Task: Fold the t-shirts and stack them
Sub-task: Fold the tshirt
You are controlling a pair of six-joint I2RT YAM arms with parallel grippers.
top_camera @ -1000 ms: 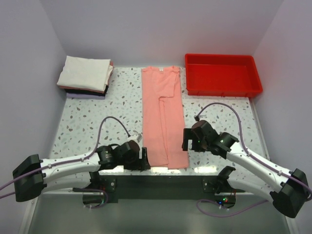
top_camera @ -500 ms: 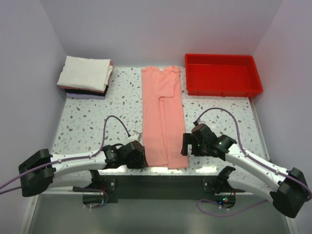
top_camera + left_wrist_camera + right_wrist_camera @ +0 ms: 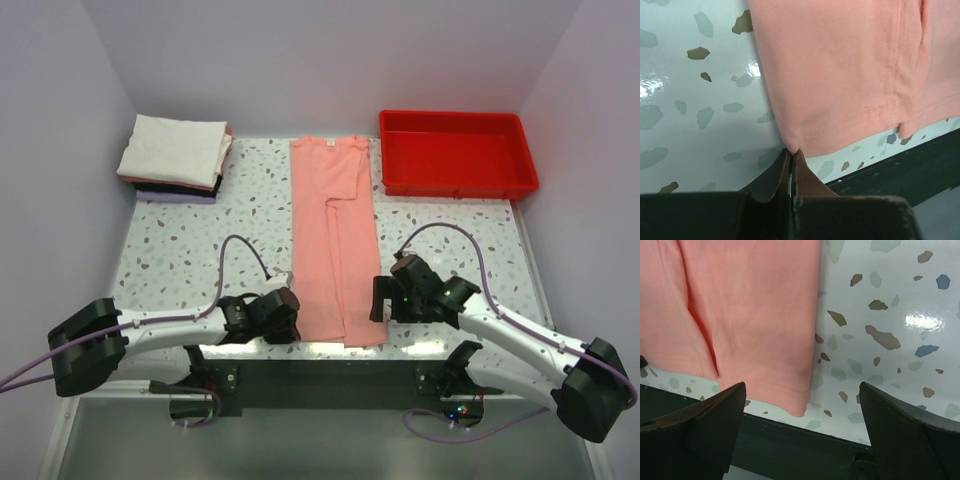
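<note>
My right gripper will go back down toward the table's near edge next and close on the hem's free corner.
A salmon-pink t-shirt lies flat as a long strip down the middle of the table, neck at the far end. My left gripper sits low at its near left corner. In the left wrist view the gripper is shut, pinching the hem corner of the t-shirt. My right gripper stands open beside the near right corner. In the right wrist view that gripper straddles the t-shirt's corner without touching it. A stack of folded t-shirts, white on top, rests at the back left.
A red plastic tray stands at the back right. The table's dark near edge runs just below the shirt's hem. Lavender walls close in the left, back and right sides.
My left gripper has slid right to the shirt's near left corner and shut on it. The right gripper has edged slightly toward the near right corner, staying open.
</note>
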